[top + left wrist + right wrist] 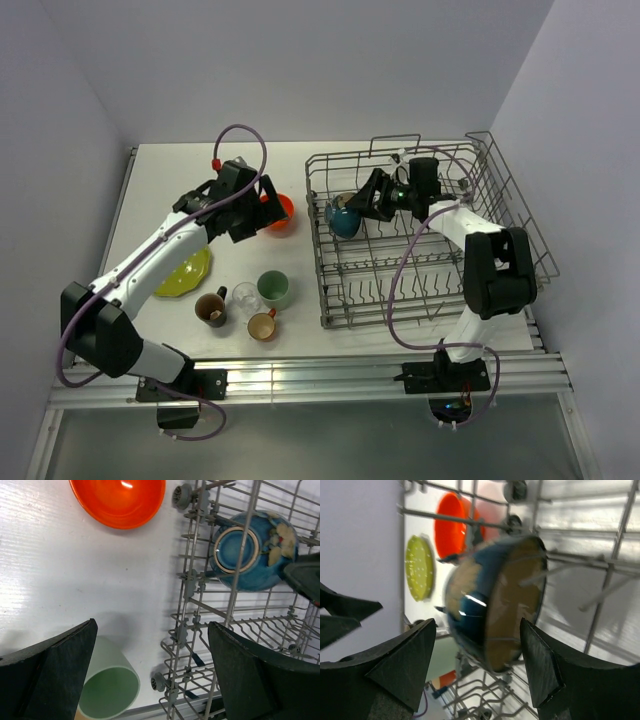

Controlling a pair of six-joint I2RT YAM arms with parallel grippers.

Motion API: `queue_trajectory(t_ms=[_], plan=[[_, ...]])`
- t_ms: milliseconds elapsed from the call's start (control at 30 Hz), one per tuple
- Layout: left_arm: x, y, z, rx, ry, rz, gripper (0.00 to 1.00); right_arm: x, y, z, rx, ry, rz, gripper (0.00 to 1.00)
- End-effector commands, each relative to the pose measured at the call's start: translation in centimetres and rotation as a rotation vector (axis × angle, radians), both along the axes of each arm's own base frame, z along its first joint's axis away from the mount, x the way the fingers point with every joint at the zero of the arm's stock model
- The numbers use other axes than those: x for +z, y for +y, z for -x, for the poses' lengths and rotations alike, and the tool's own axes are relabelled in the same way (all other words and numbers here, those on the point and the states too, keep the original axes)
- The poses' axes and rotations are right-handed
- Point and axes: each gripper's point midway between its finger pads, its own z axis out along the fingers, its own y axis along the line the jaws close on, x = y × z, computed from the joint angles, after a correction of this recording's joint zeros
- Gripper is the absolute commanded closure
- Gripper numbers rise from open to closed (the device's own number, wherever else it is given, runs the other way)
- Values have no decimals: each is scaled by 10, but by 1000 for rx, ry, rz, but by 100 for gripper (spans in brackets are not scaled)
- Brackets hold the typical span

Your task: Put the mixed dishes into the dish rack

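The orange-red bowl (283,212) lies below and outward. Next, the left gripper lowers its open fingers outward around the orange-red bowl's rim opposite the rack, clear of the rack's wires.
The orange-red bowl (283,212) sits on the table left of the dish rack (500,215). It also shows in the left wrist view (118,500). My left gripper (266,203) hovers over its left edge, open and empty (152,672). The blue-outside bowl (341,220) stands on edge among the tines at the rack's far left (255,550). My right gripper (358,203) is open just beside it, and the jaws do not touch the bowl (490,600). The yellow-green plate (185,272), dark brown mug (212,308), clear glass (245,297), pale green cup (273,289) and small orange cup (262,326) stand on the table.
The rack's wire wall and small wheels (190,580) lie between the two grippers. The raised wire handles (395,145) stand at the rack's far side. Grey walls close in the table at the left, back and right.
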Motion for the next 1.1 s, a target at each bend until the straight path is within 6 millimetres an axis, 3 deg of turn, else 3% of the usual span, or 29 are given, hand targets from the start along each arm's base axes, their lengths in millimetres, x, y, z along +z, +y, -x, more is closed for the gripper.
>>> queue_trajectory(t_ms=[0, 167, 433, 667, 833, 933, 967, 1000, 1067], plan=[[13, -9, -17, -34, -42, 39, 1, -13, 0, 3, 14, -27, 18, 24], [-10, 2, -39, -8, 5, 23, 1, -5, -12, 3, -46, -80, 89, 20], [-61, 20, -70, 51, 125, -72, 2, 35, -23, 3, -87, -155, 141, 18], [-99, 20, -88, 76, 206, -81, 5, 63, -36, 14, -124, -227, 202, 18], [-120, 24, -102, 107, 252, -86, 10, 118, -40, 46, -150, -361, 165, 18], [-123, 25, -114, 118, 257, -80, 19, 145, -42, 67, -151, -417, 152, 18], [-125, 27, -116, 122, 263, -83, 27, 151, -43, 72, -148, -431, 154, 18], [-127, 26, -121, 116, 275, -72, 46, 163, -44, 83, -146, -452, 154, 18], [-129, 27, -120, 107, 290, -80, 73, 173, -46, 93, -142, -485, 165, 18]])
